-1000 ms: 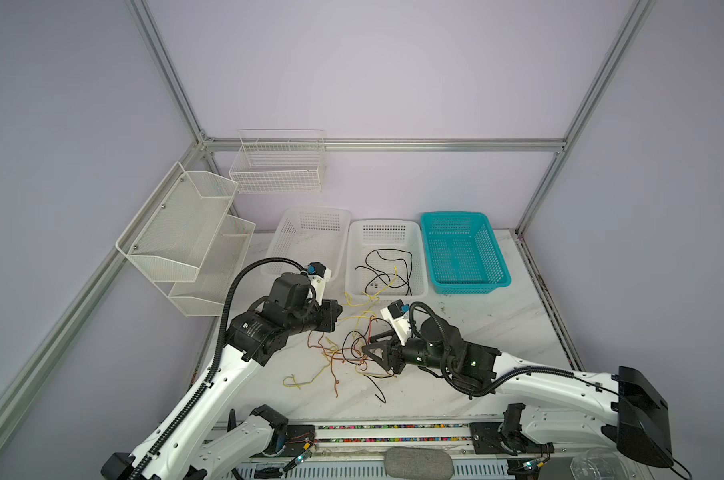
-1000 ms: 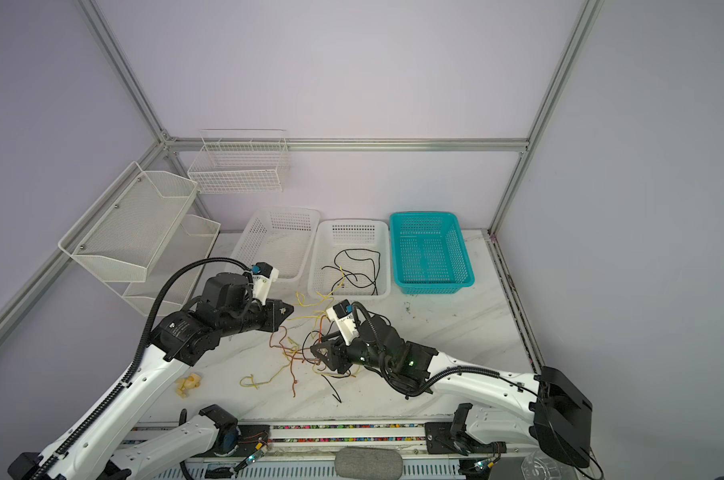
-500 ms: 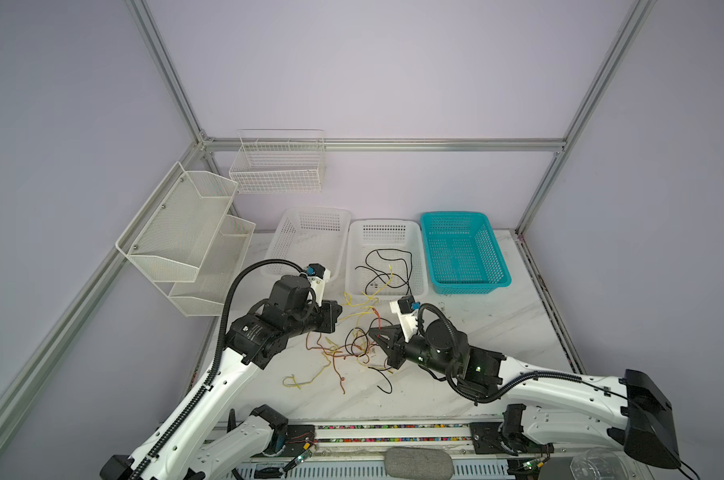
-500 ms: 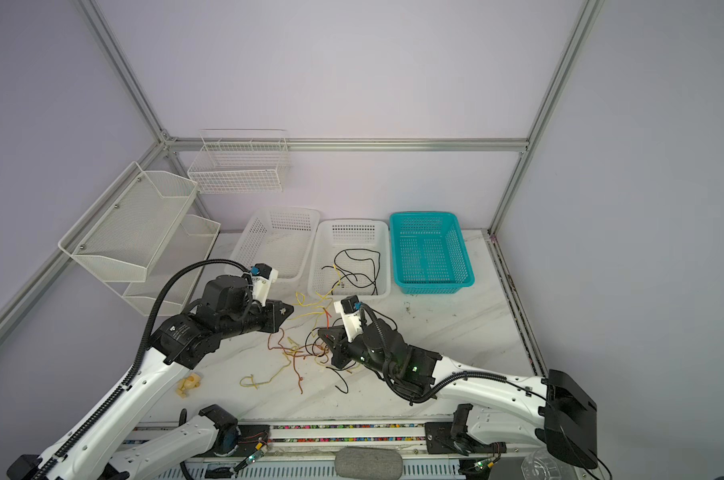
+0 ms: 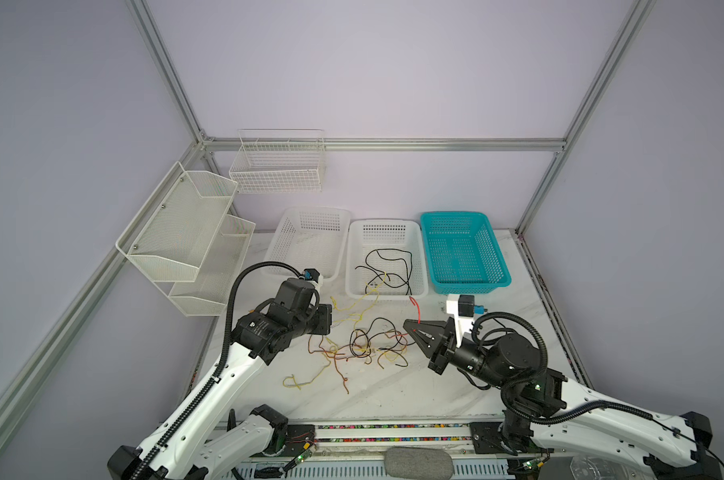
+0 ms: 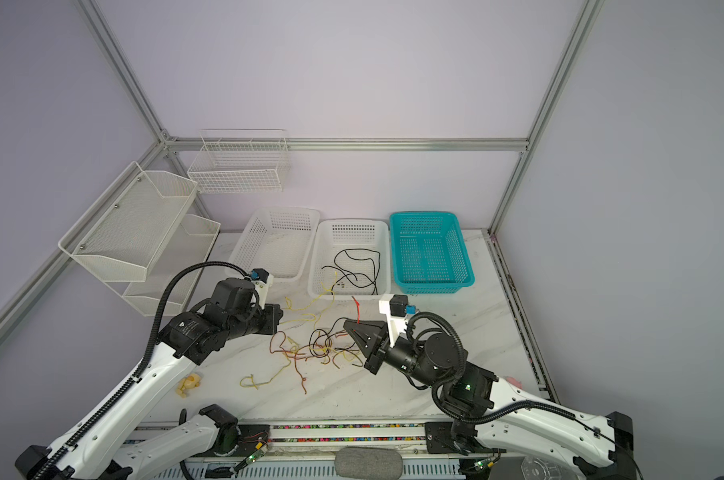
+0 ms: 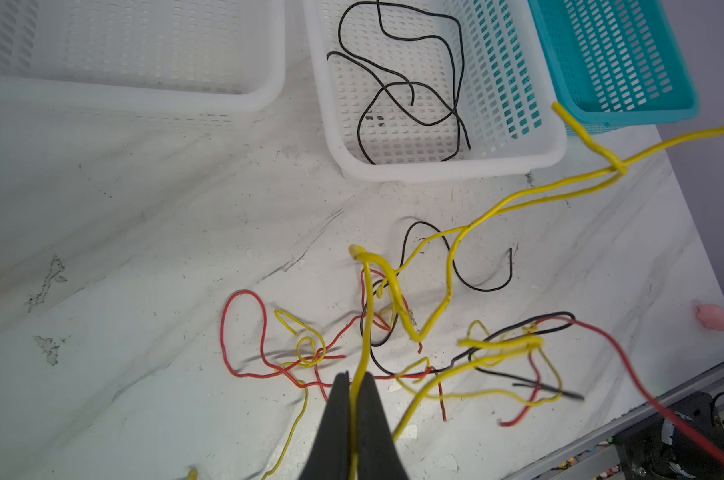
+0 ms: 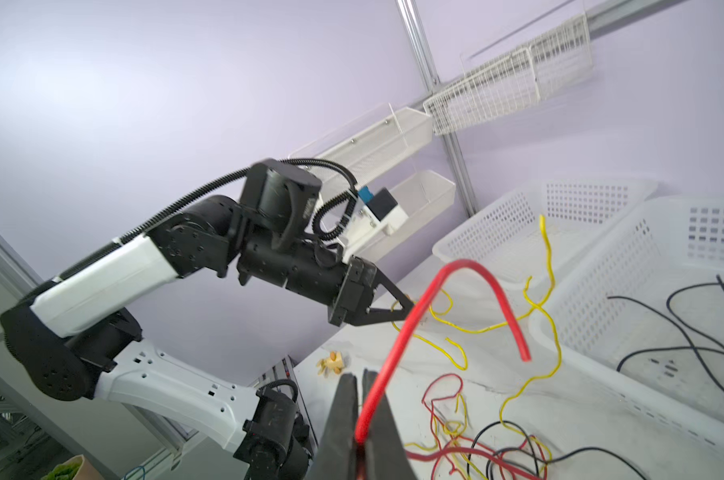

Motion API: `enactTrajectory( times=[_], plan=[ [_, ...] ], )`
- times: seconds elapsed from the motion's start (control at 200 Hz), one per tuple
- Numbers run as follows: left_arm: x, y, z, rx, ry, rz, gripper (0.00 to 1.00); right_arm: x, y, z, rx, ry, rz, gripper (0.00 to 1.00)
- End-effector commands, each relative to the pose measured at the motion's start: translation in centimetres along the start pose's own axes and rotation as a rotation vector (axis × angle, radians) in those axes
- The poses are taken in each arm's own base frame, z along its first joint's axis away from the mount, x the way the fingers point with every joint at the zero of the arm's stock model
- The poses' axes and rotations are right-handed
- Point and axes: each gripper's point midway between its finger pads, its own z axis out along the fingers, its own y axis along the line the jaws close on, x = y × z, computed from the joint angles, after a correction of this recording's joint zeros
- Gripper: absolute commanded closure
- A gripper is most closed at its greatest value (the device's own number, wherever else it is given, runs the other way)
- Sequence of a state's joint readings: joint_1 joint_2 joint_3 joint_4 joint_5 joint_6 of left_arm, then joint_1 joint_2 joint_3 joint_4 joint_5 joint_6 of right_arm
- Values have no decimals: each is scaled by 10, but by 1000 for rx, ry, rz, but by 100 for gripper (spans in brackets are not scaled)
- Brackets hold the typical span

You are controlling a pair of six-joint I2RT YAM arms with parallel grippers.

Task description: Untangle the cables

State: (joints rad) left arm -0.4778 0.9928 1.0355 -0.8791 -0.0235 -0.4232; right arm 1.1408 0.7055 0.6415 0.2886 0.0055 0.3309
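Note:
The robot next needs to move its left gripper outward over the empty white basket (image 5: 310,242) (image 7: 149,44) and let go of the yellow cable there, apart from the black cables.
The cables (image 5: 362,349) lie as a loose tangle of red, yellow and black wires on the marble table, seen in both top views (image 6: 312,351). My left gripper (image 7: 354,384) is shut on a yellow cable (image 7: 368,299) at the tangle's left side (image 5: 330,320). At the tangle's right, my right gripper (image 8: 360,380) is shut on a red cable (image 8: 476,272), whose free end curls up above the fingertips (image 5: 415,305). That gripper (image 5: 406,323) hangs high above the table. Black cables (image 5: 387,266) lie in the middle white basket (image 5: 354,257).
An empty white basket (image 5: 287,237) and a teal basket (image 5: 493,253) flank the middle one at the back. Wire shelves (image 5: 185,232) hang on the left wall. A small yellow object (image 6: 189,384) and a pink one (image 7: 713,316) lie near the table's edges.
My right gripper has shut on the red cable and drawn back to the right, lifting its end out of the tangle. The left gripper has moved a little to the left.

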Motion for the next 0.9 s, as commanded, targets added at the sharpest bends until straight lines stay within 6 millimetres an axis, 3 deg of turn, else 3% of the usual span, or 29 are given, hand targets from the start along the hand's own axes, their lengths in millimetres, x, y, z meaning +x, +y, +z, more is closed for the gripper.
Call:
enactTrajectory(
  times=[0.0, 0.24, 0.41, 0.485, 0.68, 0.81, 0.895],
  plan=[
    [-5, 9, -4, -46, -21, 20, 100, 4, -9, -2, 51, 24, -37, 100],
    [-58, 15, -67, -87, -255, 29, 100, 11, -52, -26, 249, -40, 45, 100],
    [-82, 3, -87, -47, -310, 80, 100, 31, -71, -32, 315, -29, 69, 100],
    [-85, -3, -86, -27, -283, 102, 100, 47, -71, -26, 301, 24, 50, 100],
    [-91, 22, -90, -200, -251, 136, 100, 77, -63, -11, 219, 135, 12, 100],
    [-109, 41, -105, -325, -344, 110, 100, 86, -59, -4, 187, 160, 2, 100],
    [-124, 47, -100, -374, -379, 95, 100, 84, -53, -1, 154, 152, 3, 100]
  ],
)
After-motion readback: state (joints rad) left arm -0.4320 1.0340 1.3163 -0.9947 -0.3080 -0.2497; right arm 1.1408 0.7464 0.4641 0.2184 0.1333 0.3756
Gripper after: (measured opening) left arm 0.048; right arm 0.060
